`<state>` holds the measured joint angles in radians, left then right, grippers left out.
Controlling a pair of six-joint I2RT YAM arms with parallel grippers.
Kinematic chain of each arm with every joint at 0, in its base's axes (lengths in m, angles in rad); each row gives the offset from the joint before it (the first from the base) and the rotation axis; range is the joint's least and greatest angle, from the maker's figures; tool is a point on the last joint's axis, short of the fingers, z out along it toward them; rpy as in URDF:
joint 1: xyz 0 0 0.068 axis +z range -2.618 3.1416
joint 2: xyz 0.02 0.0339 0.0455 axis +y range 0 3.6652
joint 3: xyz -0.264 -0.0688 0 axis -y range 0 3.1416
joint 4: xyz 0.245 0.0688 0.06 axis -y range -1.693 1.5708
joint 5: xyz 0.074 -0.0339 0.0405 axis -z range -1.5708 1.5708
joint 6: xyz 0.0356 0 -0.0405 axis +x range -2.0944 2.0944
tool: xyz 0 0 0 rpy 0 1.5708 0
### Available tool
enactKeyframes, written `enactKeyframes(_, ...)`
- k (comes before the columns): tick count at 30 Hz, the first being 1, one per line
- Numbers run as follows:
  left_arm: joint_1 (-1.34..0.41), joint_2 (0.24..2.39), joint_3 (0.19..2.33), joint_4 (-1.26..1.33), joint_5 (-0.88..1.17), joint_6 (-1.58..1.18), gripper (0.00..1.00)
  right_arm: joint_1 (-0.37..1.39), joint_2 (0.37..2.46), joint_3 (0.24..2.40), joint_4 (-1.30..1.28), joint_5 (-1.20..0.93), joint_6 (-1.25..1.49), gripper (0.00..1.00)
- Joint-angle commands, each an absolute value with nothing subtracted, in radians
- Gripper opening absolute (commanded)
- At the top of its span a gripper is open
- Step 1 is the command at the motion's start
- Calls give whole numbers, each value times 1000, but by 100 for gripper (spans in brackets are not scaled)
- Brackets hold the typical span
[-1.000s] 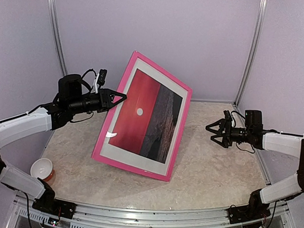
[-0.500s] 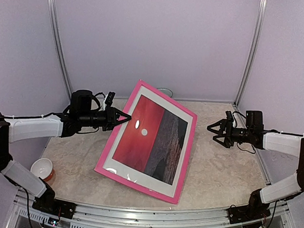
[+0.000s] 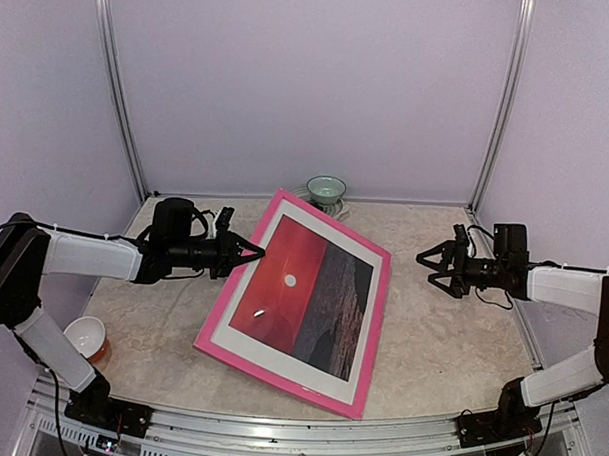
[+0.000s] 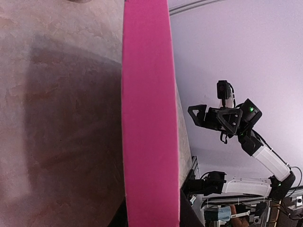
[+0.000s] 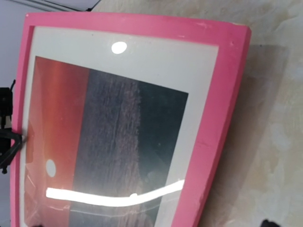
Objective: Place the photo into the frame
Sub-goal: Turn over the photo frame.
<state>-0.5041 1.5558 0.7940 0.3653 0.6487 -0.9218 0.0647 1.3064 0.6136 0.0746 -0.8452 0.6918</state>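
Note:
The photo frame (image 4: 149,118) still hangs with that edge raised, so my left gripper will next bring it down to the right in the top view toward the shadowed tabletop to release it.
The pink frame (image 3: 374,333) is held at a tilt over the middle of the table, face up. The photo (image 3: 302,293), red sky with a white sun dot and dark sea, sits inside it behind a white mat (image 5: 142,52). My left gripper (image 3: 256,251) is shut on the frame's left rail and holds that edge well above the table. In the left wrist view the rail (image 4: 149,118) runs between my dark fingers (image 4: 189,215). My right gripper (image 3: 428,262) is open and empty, to the right of the frame and apart from it. The right wrist view shows the frame (image 5: 213,142) and the photo (image 5: 109,142).
A pale green bowl (image 3: 326,189) stands at the back wall behind the frame. A red and white cup (image 3: 85,337) stands at the front left by my left arm. Metal posts rise at the back corners.
The frame has dropped from a steep tilt to a lower one, and my left gripper came down with it. The bowl behind it now shows. My right arm has barely moved.

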Motion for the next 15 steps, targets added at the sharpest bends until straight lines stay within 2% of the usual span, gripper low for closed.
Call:
enactKeyframes(1,-501,1578,773,538,658,-836,0,43,1305,596,82,-847,672,99)
enactKeyframes(8,-491,1617,741,593,658,-871,0,35,1305,589,85,-851,669,99)
enactKeyframes(15,-485,1637,727,615,659,-883,8,29,1316,586,94,-854,667,99)
